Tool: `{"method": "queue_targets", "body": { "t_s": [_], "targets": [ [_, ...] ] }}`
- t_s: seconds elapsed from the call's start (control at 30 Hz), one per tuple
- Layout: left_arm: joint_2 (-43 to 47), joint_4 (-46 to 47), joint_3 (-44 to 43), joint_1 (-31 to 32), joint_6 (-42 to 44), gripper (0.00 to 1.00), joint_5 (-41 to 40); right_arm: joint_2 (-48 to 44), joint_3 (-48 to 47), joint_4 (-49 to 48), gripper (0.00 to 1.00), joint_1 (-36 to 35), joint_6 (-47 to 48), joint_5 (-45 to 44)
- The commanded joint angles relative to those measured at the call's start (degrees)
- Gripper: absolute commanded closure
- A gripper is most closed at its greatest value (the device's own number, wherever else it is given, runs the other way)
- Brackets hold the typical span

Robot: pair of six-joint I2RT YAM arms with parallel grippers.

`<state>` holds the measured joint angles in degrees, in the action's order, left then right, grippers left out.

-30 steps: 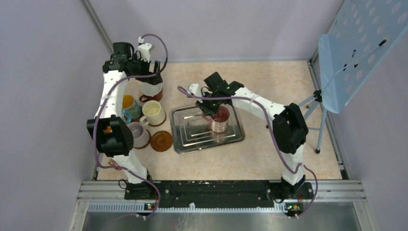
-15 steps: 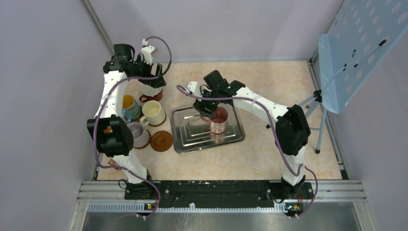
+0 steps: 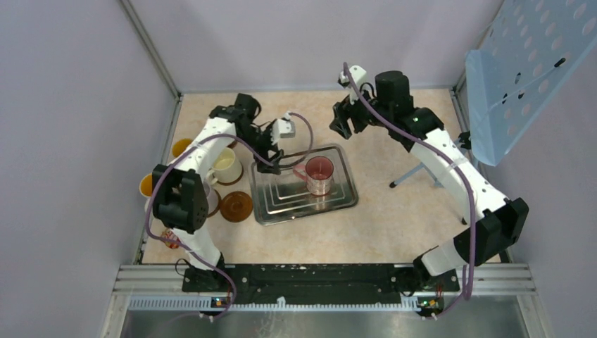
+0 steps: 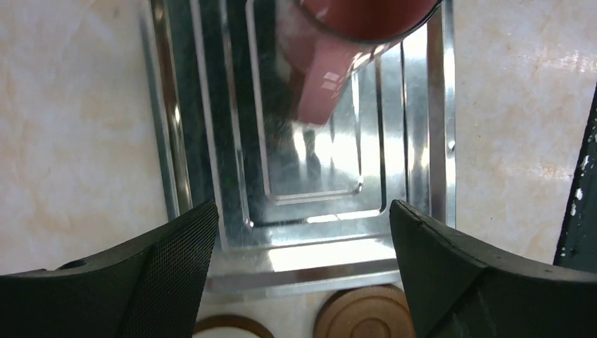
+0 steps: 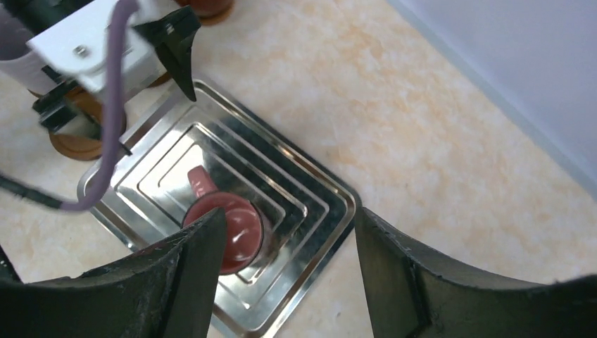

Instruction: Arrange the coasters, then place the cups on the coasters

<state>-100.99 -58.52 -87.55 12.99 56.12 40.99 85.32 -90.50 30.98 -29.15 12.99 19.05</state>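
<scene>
My left gripper moves toward the right in the top view and down around the maroon-pink cup's handle (image 3: 300,171) (image 4: 324,95) next, since that handle points toward its open fingers.
A maroon-pink cup (image 3: 320,174) stands upright on the steel tray (image 3: 338,201), held by nothing. My left gripper (image 3: 279,160) is open just left of it, low over the tray's left rim. The left wrist view has the cup's handle (image 4: 324,84) ahead of that gripper (image 4: 303,211), well beyond the fingertips. My right gripper (image 3: 340,127) is open, raised behind the tray; from there (image 5: 290,218) the cup (image 5: 236,236) shows far below. A cream cup (image 3: 224,163) sits on a coaster. One bare brown coaster (image 3: 236,205) lies by the tray's front left corner.
A blue cup with yellow inside (image 3: 181,148) and one with orange inside (image 3: 146,185) stand by the left wall, partly behind my left arm. A light-blue perforated panel on a tripod (image 3: 521,70) stands at the right edge.
The right gripper opened, let go of the maroon-pink cup on the tray and drew up and back. The left arm swung from the back-left cups to the tray's left side.
</scene>
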Motion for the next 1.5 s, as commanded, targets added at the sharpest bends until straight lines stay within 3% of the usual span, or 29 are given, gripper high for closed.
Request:
{"method": "queue_targets", "body": {
  "t_s": [0.0, 0.23, 0.43, 0.8, 1.07, 1.27, 1.47],
  "targets": [
    [-0.38, 2.64, -3.21, 7.25, 5.67, 0.05, -3.69, -1.34, 5.55, 2.30, 0.33, 3.69, -5.68, -1.94],
    [-8.04, 2.72, -6.74, 17.66, 9.87, 0.12, -8.57, -3.83, 9.90, 2.51, 0.34, 7.72, -8.06, -2.59],
    [-10.08, 6.52, -4.75, 20.24, 7.97, 0.23, -12.62, -5.04, 11.38, 2.35, 0.34, 9.18, -8.52, -2.80],
    [-11.79, 21.77, -0.32, 20.32, -2.92, 0.67, -15.38, -5.93, 13.17, 2.23, 0.34, 9.26, -7.98, -2.60],
    [-15.37, 20.92, -5.47, 20.58, -4.61, 0.99, -13.58, -5.95, 13.57, 1.88, 0.34, 9.24, -8.33, -3.01],
    [-11.65, 23.01, -6.37, 20.10, -10.43, 1.00, -11.77, -6.53, 13.99, 1.48, 0.34, 9.27, -8.31, -3.66],
    [-1.62, 28.67, -0.02, 17.10, -17.49, 1.00, -10.38, -6.76, 14.81, 0.82, 0.34, 9.28, -7.58, -2.89]
  ]
}}
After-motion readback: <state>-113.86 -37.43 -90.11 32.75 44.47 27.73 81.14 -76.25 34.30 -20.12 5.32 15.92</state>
